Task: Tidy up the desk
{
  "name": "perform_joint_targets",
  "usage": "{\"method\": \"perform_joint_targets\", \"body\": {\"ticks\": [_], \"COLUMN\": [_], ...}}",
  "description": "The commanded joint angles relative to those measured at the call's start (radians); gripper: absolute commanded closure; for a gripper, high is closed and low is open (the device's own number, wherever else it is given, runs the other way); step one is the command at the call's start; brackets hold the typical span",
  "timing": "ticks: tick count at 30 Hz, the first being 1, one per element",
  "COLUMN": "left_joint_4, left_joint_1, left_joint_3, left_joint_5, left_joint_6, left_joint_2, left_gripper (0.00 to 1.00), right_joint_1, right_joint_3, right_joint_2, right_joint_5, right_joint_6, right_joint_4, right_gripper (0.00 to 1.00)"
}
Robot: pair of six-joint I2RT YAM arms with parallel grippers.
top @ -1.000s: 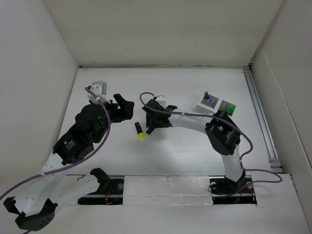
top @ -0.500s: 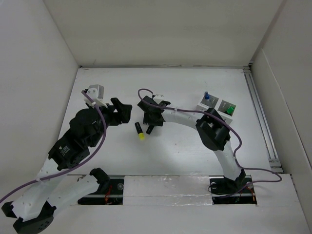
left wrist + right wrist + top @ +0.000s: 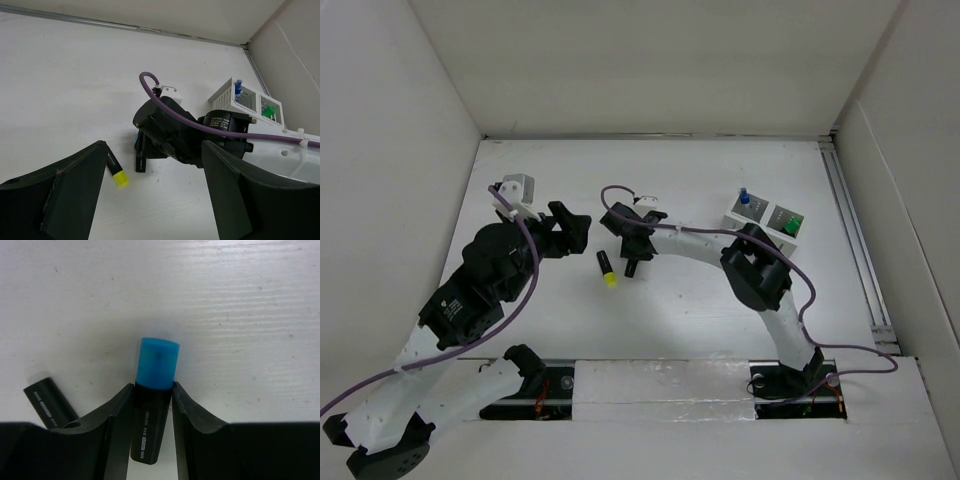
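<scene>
The green marker's section [image 3: 785, 220] still has open space, so my right gripper will rise next, carry the black marker with the blue cap to the right in the top view and lower it in.
On the white desk [image 3: 700, 300] a black marker with a yellow cap [image 3: 607, 270] lies loose between the two arms. My right gripper [image 3: 153, 387] points down at the desk and is shut on a black marker with a blue cap [image 3: 157, 362]. Both fingers press its body and the cap sticks out past the tips. From above, the right gripper [image 3: 628, 250] partly hides that marker. My left gripper [image 3: 578, 228] hovers just left of it, wide open and empty. In the left wrist view the yellow-capped marker [image 3: 116, 172] lies beside the left finger.
A small white compartmented holder [image 3: 763, 215] stands at the right, with a blue marker [image 3: 743, 197] and a green one [image 3: 787, 226] upright in it. White panel walls close in the desk. A purple cable [image 3: 165, 107] loops over the right wrist.
The right gripper's jaws have closed in onto the blue-capped marker, and its wrist has edged left. The left gripper has shifted slightly and stayed just as wide open.
</scene>
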Motion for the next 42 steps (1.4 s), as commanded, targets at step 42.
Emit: {"method": "perform_joint_targets", "body": {"ticks": [42], "left_joint_4": [0.224], "left_joint_1": [-0.005], "left_joint_3": [-0.056], "left_joint_5": [0.124], "left_joint_6": [-0.170], "left_joint_2": [0.165], "left_gripper": [0.31], "right_joint_1": [-0.874], "right_joint_3": [-0.507], "right_joint_2": [-0.765], "right_joint_5": [0.110], "right_joint_6": [-0.485], "right_joint_4": [0.280], "right_gripper": [0.79]}}
